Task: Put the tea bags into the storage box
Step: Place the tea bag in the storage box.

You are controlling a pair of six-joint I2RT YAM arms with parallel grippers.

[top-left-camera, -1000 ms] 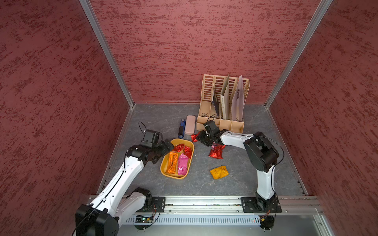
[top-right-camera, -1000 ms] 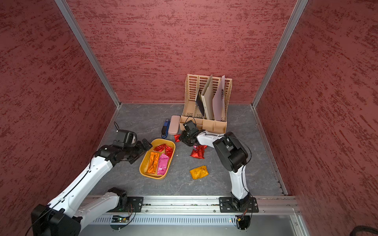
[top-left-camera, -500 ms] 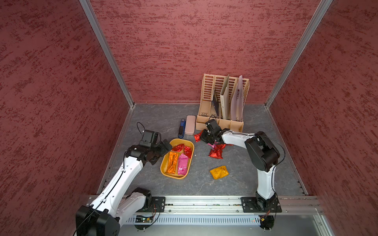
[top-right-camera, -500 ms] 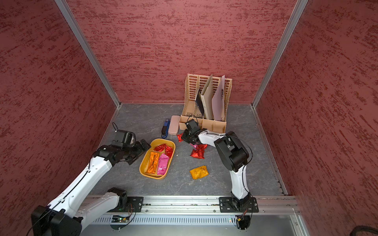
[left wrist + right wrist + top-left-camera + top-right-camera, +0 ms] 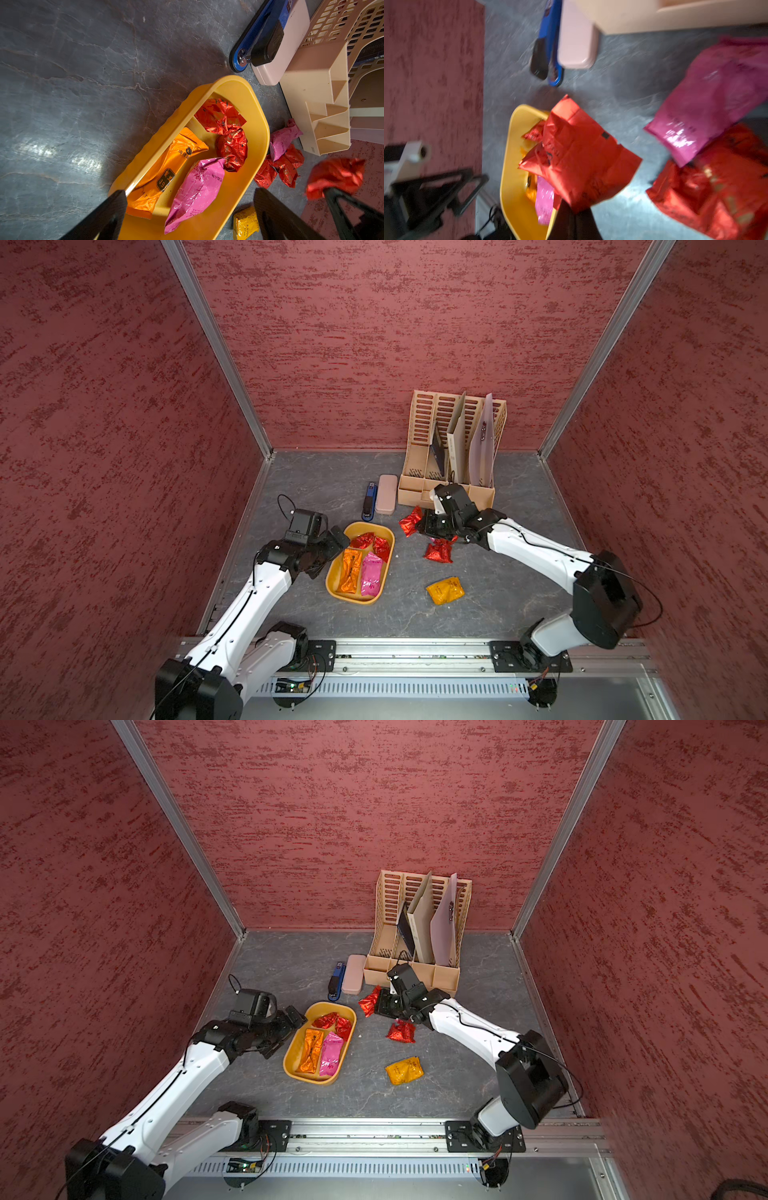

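Observation:
The right gripper should next move back and down over the orange tea bag's near end [image 5: 347, 587] [image 5: 531, 195], lower and nearer the robot's base, and let go clear of the red pair.
The storage box [image 5: 371, 525] is a yellow tray on the grey floor. It holds two red tea bags [image 5: 370, 541], an orange one [image 5: 350, 571] and a pink one [image 5: 371, 574]. My right gripper [image 5: 422, 524] is shut on a red tea bag [image 5: 581, 158], held above the floor just right of the box. Below it lie more red tea bags [image 5: 439, 551] and a pink tea bag [image 5: 708, 99]. A yellow tea bag [image 5: 444, 590] lies nearer the front. My left gripper [image 5: 191, 218] stands open and empty at the box's left side.
A tan slotted file organizer [image 5: 453, 456] stands at the back, close behind my right gripper. A pale pink case [image 5: 385, 499] and a blue stapler [image 5: 369, 502] lie beyond the box. Red walls enclose three sides.
My right gripper has shut on the red tea bag and lifted it off the floor by the organizer. The left arm has drawn back slightly from the box.

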